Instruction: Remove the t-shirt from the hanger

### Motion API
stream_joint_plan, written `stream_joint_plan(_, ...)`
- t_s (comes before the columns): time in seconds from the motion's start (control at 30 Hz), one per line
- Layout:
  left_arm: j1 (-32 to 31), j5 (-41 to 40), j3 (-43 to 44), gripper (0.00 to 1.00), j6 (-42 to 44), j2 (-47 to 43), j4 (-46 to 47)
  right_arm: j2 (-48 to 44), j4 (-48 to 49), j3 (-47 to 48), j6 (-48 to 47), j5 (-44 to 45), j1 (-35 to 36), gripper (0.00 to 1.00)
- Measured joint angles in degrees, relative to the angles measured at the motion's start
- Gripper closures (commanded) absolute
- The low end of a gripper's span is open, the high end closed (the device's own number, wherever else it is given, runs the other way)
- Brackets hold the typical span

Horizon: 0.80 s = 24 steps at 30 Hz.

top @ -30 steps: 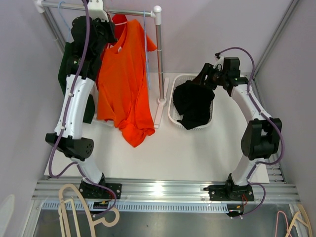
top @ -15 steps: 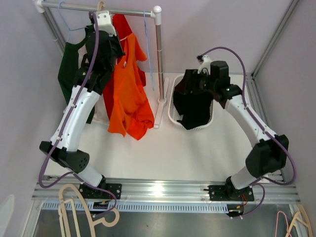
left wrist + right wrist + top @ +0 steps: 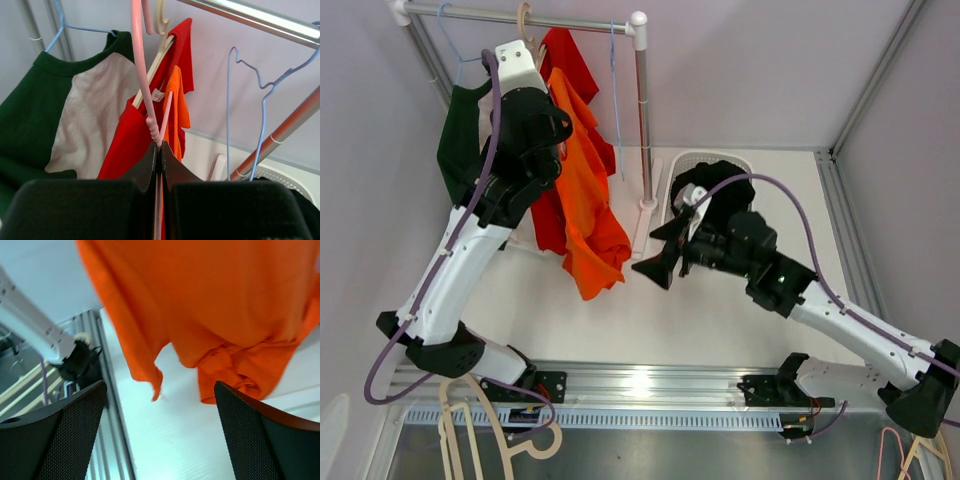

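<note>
The near edge of the t-shirt's hem hangs to the left in the top view. My right gripper will move its open fingers that way next, to straddle that edge.
The orange t-shirt (image 3: 588, 205) hangs on a thin pink hanger (image 3: 140, 70), its crumpled hem low over the table. My left gripper (image 3: 160, 146) is shut on that hanger's neck just below the twisted wire, high up by the rail (image 3: 570, 20). The hanger's hook runs out of the top of the left wrist view. My right gripper (image 3: 658, 252) stands open just right of the shirt's hem. In the right wrist view the orange t-shirt (image 3: 225, 305) fills the top and nothing lies between the right gripper (image 3: 160, 390) fingers.
A red t-shirt (image 3: 132, 137) on a cream hanger (image 3: 161, 22) hangs just behind the orange one. A green-and-white shirt (image 3: 80, 110) on a blue hanger hangs left. An empty blue hanger (image 3: 262, 95) hangs right. The rack post (image 3: 642, 110) stands beside a white basket (image 3: 692, 160) holding black clothing (image 3: 718, 180).
My right arm has left the black clothing in the basket, swung left and to the front, to the orange shirt's hem, and opened. My left arm has shifted the hanger, turning the shirt edge-on.
</note>
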Motion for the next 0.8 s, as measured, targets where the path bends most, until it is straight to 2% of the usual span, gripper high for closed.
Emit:
stream_joint_plan(0.23, -2.6, -4.8, -1.9, 0.99, -1.8, -1.6, -1.3, 1.0, 7.0, -5.0, -1.6, 4.7, 12.2, 0.07)
stream_joint_plan(0.37, -3.7, -5.9, -2.5, 0.99, -2.2, -1.6, -1.4, 4.2, 11.0, -4.2, -2.1, 6.5, 14.2, 0.07)
stream_joint_plan(0.57, -4.7, -7.4, -3.0, 0.99, -2.2, -1.7, -1.2, 13.9, 13.8, 2.2, -2.5, 7.3, 15.1, 0.09)
stream_joint_plan(0.63, -4.9, -7.6, -4.0, 0.99, -2.3, -2.0, -0.9, 16.7, 14.7, 4.0, -2.4, 7.8, 15.3, 0.2)
stream_joint_plan(0.67, -5.0, -7.6, -4.7, 0.99, -2.2, -2.2, -0.7, 17.9, 15.1, 4.7, -2.5, 8.1, 15.4, 0.73)
stream_joint_plan(0.7, -5.2, -7.7, -5.4, 0.99, -2.2, -2.5, -0.6, 18.8, 15.3, 5.3, -3.0, 8.3, 15.5, 0.96)
stream_joint_plan(0.73, -5.3, -7.7, -6.6, 0.99, -2.1, -2.8, 0.2, 19.6, 15.3, 5.9, -2.6, 8.8, 15.5, 1.0)
stream_joint_plan(0.8, -5.4, -7.8, -8.1, 0.99, -1.4, -3.3, 1.5, 20.9, 15.3, 6.9, -2.2, 9.2, 15.6, 1.0)
